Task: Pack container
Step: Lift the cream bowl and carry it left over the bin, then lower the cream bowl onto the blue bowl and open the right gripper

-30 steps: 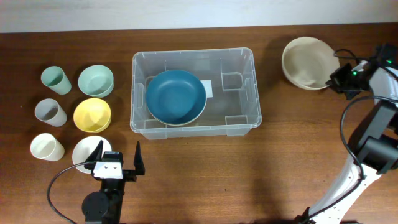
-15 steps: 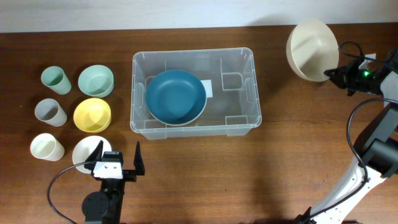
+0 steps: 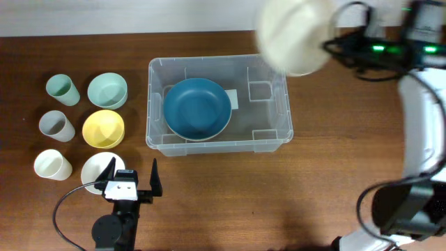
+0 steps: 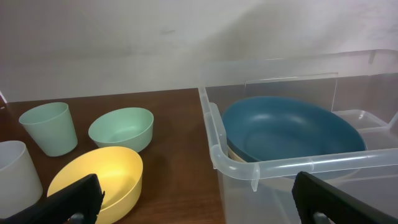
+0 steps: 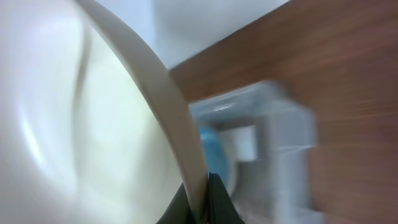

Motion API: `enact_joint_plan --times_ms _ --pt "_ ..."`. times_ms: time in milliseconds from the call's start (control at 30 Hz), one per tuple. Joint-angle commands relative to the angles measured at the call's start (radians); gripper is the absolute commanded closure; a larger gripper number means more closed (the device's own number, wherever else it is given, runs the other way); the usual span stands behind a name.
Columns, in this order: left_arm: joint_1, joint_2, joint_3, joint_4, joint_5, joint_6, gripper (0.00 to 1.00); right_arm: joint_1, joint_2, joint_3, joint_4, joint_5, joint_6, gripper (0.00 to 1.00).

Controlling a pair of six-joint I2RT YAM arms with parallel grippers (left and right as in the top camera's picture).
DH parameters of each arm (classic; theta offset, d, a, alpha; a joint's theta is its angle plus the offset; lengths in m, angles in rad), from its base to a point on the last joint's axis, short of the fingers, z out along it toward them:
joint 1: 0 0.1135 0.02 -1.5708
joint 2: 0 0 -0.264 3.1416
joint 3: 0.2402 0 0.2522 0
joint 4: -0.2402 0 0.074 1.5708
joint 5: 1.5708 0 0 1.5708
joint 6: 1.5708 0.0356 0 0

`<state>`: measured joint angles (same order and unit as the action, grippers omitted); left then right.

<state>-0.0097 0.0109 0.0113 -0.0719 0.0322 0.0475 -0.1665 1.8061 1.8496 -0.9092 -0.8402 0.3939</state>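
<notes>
The right gripper swings to the left in the overhead view over the blue bowl [image 3: 197, 108], which stands empty in the container, and lowers the cream bowl inside next.
The container [image 3: 273, 110], a large clear bin, stands mid-table with a blue bowl [image 3: 197, 108] inside it. A cream bowl [image 3: 294, 35], blurred by motion, hangs in the air over the container's far right corner. My right gripper [image 3: 329, 47] is shut on the cream bowl's rim. In the right wrist view the cream bowl [image 5: 74, 124] fills the left side, the right gripper [image 5: 202, 202] pinches its edge, and the container [image 5: 280, 149] shows blurred below. My left gripper [image 3: 132, 183] stands open near the front edge. The left gripper [image 4: 202, 196] holds nothing, facing the container's [image 4: 214, 140] left corner.
Left of the container stand a mint cup [image 3: 62, 89], a mint bowl [image 3: 107, 90], a grey cup [image 3: 56, 126], a yellow bowl [image 3: 103, 129], a white cup [image 3: 52, 165] and a white bowl [image 3: 94, 167]. The right arm's cables hang over the table's far right.
The right gripper has raised the cream bowl from the far right of the table and swung it left, over the container's corner. The left arm has not moved.
</notes>
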Motion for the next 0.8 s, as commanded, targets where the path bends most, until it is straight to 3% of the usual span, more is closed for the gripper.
enact_joint_plan --times_ms 0,133,367,767 --pt "0.006 -0.006 -0.003 -0.008 -0.003 -0.006 0.00 0.155 0.011 0.002 -0.020 0.114 0.015 0.96" --pt "0.006 -0.006 -0.003 -0.008 -0.003 -0.006 0.00 0.316 0.039 0.002 -0.029 0.271 0.065 0.96" --pt "0.006 -0.006 -0.003 -0.008 -0.003 -0.006 0.01 0.485 0.082 0.001 -0.028 0.338 0.090 0.96" --pt "0.006 -0.006 -0.003 -0.008 -0.003 -0.006 0.01 0.578 0.235 0.001 0.035 0.412 0.120 0.96"
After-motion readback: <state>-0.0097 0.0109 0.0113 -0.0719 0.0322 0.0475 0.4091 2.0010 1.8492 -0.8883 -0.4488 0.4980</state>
